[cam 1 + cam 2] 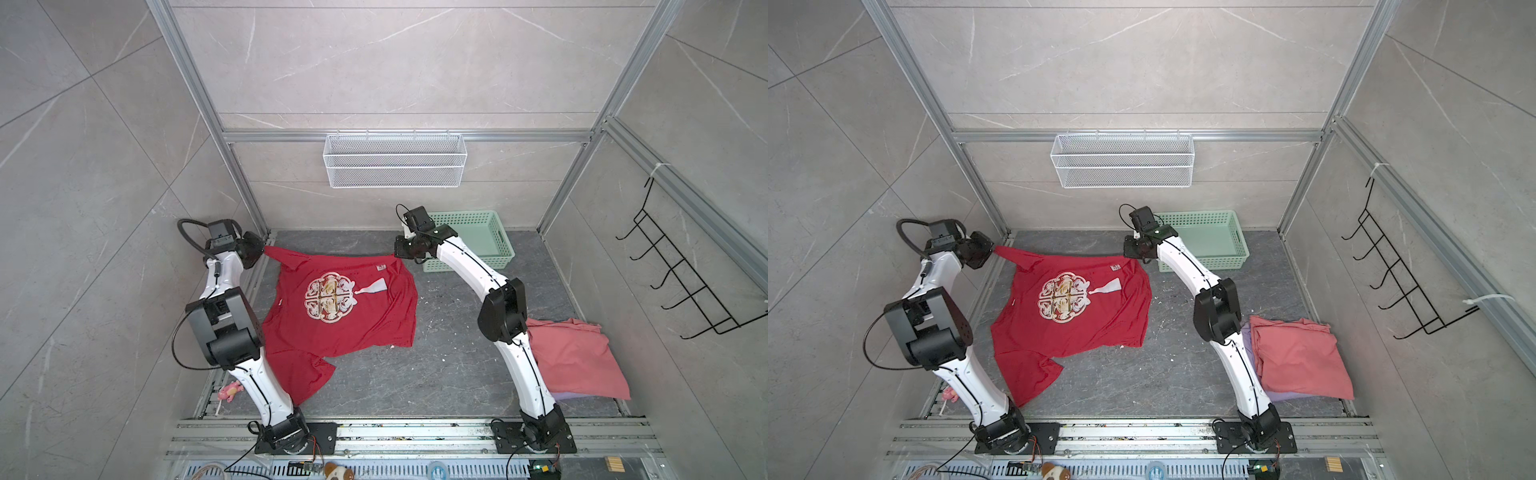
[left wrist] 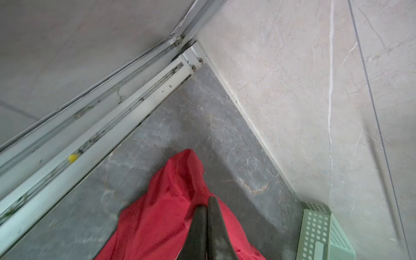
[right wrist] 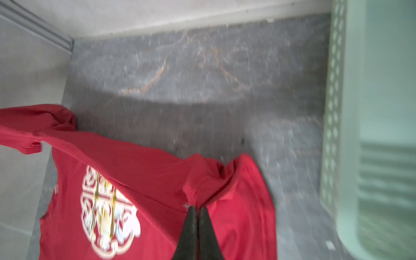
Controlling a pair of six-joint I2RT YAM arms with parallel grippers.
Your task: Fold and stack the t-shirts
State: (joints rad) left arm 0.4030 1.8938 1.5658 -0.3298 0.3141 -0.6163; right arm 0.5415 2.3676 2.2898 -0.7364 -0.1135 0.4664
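I need to move my left gripper back and down onto the cloth (image 1: 287,306) beside the chest print next, to release the t-shirt's corner. The t-shirt's far edge is hanging between both grippers.
The bright red t-shirt (image 1: 345,316) (image 1: 1075,316) with a white-and-gold chest print hangs stretched between both grippers at the far side of the grey floor, its lower part trailing on the floor toward the left arm's base. My left gripper (image 1: 264,248) (image 2: 207,203) is shut on the shirt's far left corner, near the left rail. My right gripper (image 1: 397,255) (image 3: 197,208) is shut on the far right corner, beside the basket. A folded salmon-pink t-shirt (image 1: 577,357) (image 1: 1300,357) lies at the right on a lavender one (image 1: 1283,395).
A mint-green perforated basket (image 1: 478,241) (image 1: 1208,241) stands at the far right, just behind my right wrist. A white wire basket (image 1: 395,160) hangs on the back wall. Aluminium rails (image 1: 253,286) border the floor. A small pink toy (image 1: 230,390) lies by the left arm's base.
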